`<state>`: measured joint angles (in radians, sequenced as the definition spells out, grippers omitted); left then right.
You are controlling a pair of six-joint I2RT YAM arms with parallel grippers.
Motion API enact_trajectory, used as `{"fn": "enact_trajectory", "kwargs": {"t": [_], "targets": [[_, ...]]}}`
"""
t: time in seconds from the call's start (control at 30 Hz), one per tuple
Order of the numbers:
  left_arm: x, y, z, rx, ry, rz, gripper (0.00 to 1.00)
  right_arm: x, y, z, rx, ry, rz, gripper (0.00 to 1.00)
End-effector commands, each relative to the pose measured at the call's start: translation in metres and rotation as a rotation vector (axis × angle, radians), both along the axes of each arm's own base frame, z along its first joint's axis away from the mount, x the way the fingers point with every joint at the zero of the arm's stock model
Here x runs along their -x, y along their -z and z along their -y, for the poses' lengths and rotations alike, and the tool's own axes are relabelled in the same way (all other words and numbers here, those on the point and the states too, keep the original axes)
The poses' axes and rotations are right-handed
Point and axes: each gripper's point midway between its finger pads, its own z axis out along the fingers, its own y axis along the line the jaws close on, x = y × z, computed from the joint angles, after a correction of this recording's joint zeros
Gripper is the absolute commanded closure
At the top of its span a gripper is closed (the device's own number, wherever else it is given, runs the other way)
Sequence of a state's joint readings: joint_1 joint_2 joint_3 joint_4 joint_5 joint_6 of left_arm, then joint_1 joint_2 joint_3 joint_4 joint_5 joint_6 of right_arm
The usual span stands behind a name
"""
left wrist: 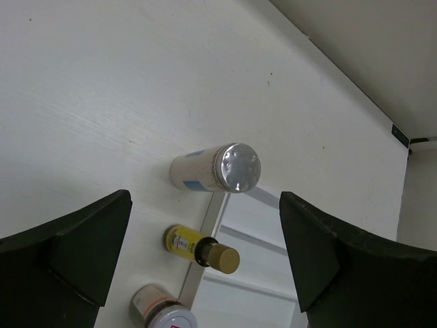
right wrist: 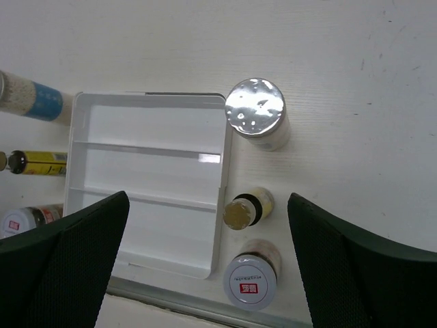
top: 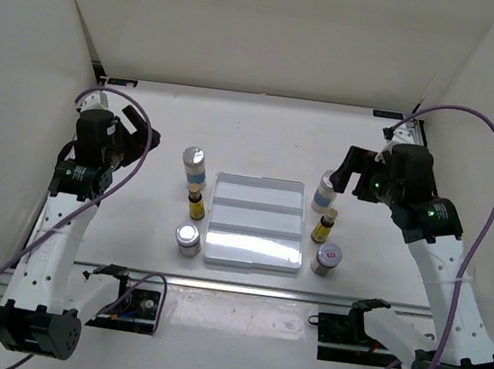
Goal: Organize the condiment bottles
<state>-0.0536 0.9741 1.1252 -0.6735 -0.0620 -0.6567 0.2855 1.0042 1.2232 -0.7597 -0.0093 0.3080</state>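
Note:
The nearby tall white (top: 330,178) (right wrist: 255,107) bottle stands clear of its neighbors, so next I should lower my right gripper onto the bottle's silver top, moving left in the overhead view.
Six condiment bottles stand beside a white tiered tray (top: 256,221). On its left are a tall white bottle with a blue band (top: 194,165), a tiny amber bottle (top: 196,205) and a short silver-lidded jar (top: 188,240). On its right are another tall white bottle (top: 325,193), an amber bottle (top: 323,226) and a jar (top: 326,259). My left gripper (top: 134,127) is open and empty, raised to the left of the left row (left wrist: 205,225). My right gripper (top: 351,171) is open and empty, above the right row (right wrist: 208,219). The left wrist view shows the tall bottle (left wrist: 217,169), the amber bottle (left wrist: 200,248) and the jar (left wrist: 164,311).
The tray's three tiers hold nothing (right wrist: 147,184). The right wrist view shows the right tall bottle (right wrist: 258,113), amber bottle (right wrist: 246,209) and jar (right wrist: 251,279) close to the tray's edge. White walls enclose the table on three sides. A metal rail (top: 242,289) runs along the near edge.

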Motion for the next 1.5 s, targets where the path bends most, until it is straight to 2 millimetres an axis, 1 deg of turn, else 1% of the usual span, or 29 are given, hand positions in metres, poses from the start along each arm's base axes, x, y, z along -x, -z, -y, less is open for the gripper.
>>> {"fn": "enact_trajectory", "kwargs": {"t": [0.0, 0.03, 0.07, 0.13, 0.2, 0.23, 0.3, 0.33, 0.37, 0.43, 0.47, 0.5, 0.53, 0.57, 0.6, 0.63, 0.73, 0.8, 0.83, 0.87, 0.9, 0.97, 1.03, 1.1, 1.17, 1.2, 1.27, 1.4, 1.47], "targets": [[0.011, 0.012, 0.001, 0.038, -0.018, -0.049, 0.00, -0.003, -0.017, 0.021, 0.033, 0.135, 0.073, 0.00], [0.010, 0.016, 0.003, 0.027, -0.002, -0.063, 0.00, -0.004, -0.017, 0.024, 0.032, 0.162, 0.074, 0.00], [0.009, 0.009, 0.002, 0.008, 0.009, -0.047, 0.00, -0.006, -0.015, 0.025, 0.028, 0.179, 0.075, 0.00], [0.005, 0.007, 0.008, 0.009, 0.050, -0.051, 0.00, -0.012, -0.008, 0.026, -0.003, 0.232, 0.039, 0.00], [0.003, 0.000, 0.017, 0.017, 0.107, -0.042, 0.00, -0.015, -0.003, 0.016, -0.021, 0.189, 0.006, 0.00], [0.002, 0.003, 0.020, 0.014, 0.133, -0.052, 0.00, -0.018, -0.003, 0.009, -0.040, 0.162, 0.005, 0.00], [-0.003, 0.001, 0.035, 0.019, 0.241, -0.058, 0.00, -0.025, 0.001, 0.004, -0.050, 0.158, -0.018, 0.00], [-0.006, 0.002, 0.042, 0.024, 0.286, -0.068, 0.00, -0.032, -0.004, 0.004, -0.049, 0.166, -0.005, 0.00], [-0.007, 0.017, 0.055, 0.061, 0.365, -0.136, 0.00, -0.039, 0.005, -0.002, -0.036, 0.158, -0.037, 0.00], [-0.011, 0.014, 0.070, 0.067, 0.491, -0.157, 0.00, -0.052, 0.009, 0.000, -0.006, 0.184, -0.063, 0.00], [-0.009, 0.028, 0.080, 0.112, 0.552, -0.235, 0.00, -0.066, 0.007, -0.002, 0.020, 0.183, -0.077, 0.00], [-0.012, 0.024, 0.081, 0.129, 0.561, -0.242, 0.00, -0.068, 0.011, -0.001, 0.064, 0.161, -0.108, 0.00], [-0.011, 0.030, 0.083, 0.137, 0.580, -0.265, 0.00, -0.072, 0.012, -0.006, 0.084, 0.138, -0.120, 0.00], [-0.012, 0.029, 0.084, 0.143, 0.587, -0.266, 0.00, -0.082, 0.023, -0.003, 0.122, 0.161, -0.158, 0.00], [-0.012, 0.029, 0.084, 0.150, 0.582, -0.269, 0.00, -0.086, 0.017, -0.006, 0.141, 0.149, -0.153, 0.00], [-0.013, 0.035, 0.085, 0.162, 0.575, -0.289, 0.00, -0.091, 0.019, -0.005, 0.153, 0.160, -0.155, 0.00], [-0.013, 0.035, 0.084, 0.155, 0.581, -0.287, 0.00, -0.101, 0.041, -0.009, 0.182, 0.143, -0.217, 0.00], [-0.011, 0.032, 0.084, 0.145, 0.587, -0.272, 0.00, -0.103, 0.049, -0.012, 0.184, 0.135, -0.239, 0.00], [-0.012, 0.033, 0.081, 0.125, 0.578, -0.271, 0.00, -0.102, 0.061, -0.013, 0.191, 0.127, -0.273, 0.00], [-0.010, 0.026, 0.080, 0.113, 0.572, -0.249, 0.00, -0.102, 0.068, -0.013, 0.199, 0.126, -0.291, 0.01], [-0.009, 0.028, 0.078, 0.108, 0.562, -0.259, 0.00, -0.102, 0.072, -0.017, 0.204, 0.116, -0.300, 0.03], [-0.009, 0.029, 0.069, 0.072, 0.516, -0.261, 0.00, -0.097, 0.094, -0.014, 0.237, 0.120, -0.360, 0.06], [-0.006, 0.028, 0.069, 0.071, 0.516, -0.257, 0.00, -0.096, 0.102, -0.013, 0.248, 0.118, -0.387, 0.09], [-0.003, 0.025, 0.071, 0.070, 0.534, -0.244, 0.00, -0.093, 0.115, -0.010, 0.269, 0.124, -0.417, 0.09], [-0.003, 0.024, 0.072, 0.077, 0.542, -0.242, 0.00, -0.093, 0.114, -0.008, 0.279, 0.133, -0.413, 0.09], [-0.001, 0.020, 0.072, 0.082, 0.538, -0.234, 0.00, -0.092, 0.122, -0.005, 0.295, 0.139, -0.430, 0.09], [0.001, 0.017, 0.072, 0.079, 0.538, -0.223, 0.00, -0.089, 0.126, -0.004, 0.301, 0.138, -0.442, 0.11], [0.003, 0.016, 0.070, 0.068, 0.523, -0.224, 0.00, -0.084, 0.134, -0.002, 0.310, 0.137, -0.464, 0.25], [0.003, 0.014, 0.068, 0.061, 0.516, -0.216, 0.00, -0.081, 0.138, -0.001, 0.315, 0.136, -0.476, 0.29]]}}
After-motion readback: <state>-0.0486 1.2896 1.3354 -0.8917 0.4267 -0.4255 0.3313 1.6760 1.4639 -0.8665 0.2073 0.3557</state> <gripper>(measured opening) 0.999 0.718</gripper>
